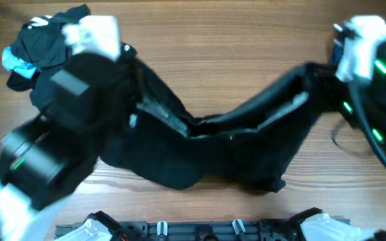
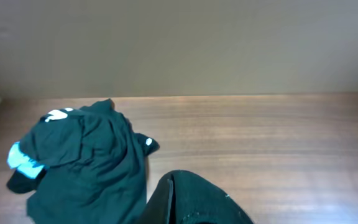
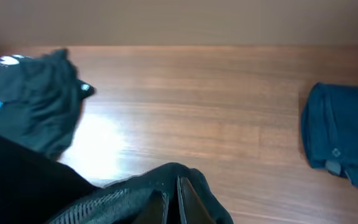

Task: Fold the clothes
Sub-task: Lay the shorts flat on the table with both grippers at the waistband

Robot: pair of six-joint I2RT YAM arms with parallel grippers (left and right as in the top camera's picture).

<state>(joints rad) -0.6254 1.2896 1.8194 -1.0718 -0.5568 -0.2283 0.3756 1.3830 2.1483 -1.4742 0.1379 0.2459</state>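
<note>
The left gripper carries its end of the shorts' waist outward and down next, then lays it near the table's far edge.
Black shorts [image 1: 233, 150] hang stretched across the table's middle, and their whitish inner waistband [image 1: 273, 114] shows along the top edge. My left gripper [image 1: 134, 84] is shut on the waist's left end. In the left wrist view that gripper [image 2: 171, 202] shows black cloth wrapped over its closed fingers. My right gripper [image 1: 313, 75] is shut on the waist's right end. In the right wrist view the black fabric bunches around that gripper [image 3: 174, 202]. The shorts' lower part rests on the wood.
A heap of dark clothes [image 1: 42, 40] with a light-blue piece and a white logo lies at the far left corner, seen as a heap [image 2: 86, 155] in the left wrist view. A folded navy garment [image 3: 344, 134] lies at the far right. A rail with arm mounts [image 1: 200, 231] runs along the front edge.
</note>
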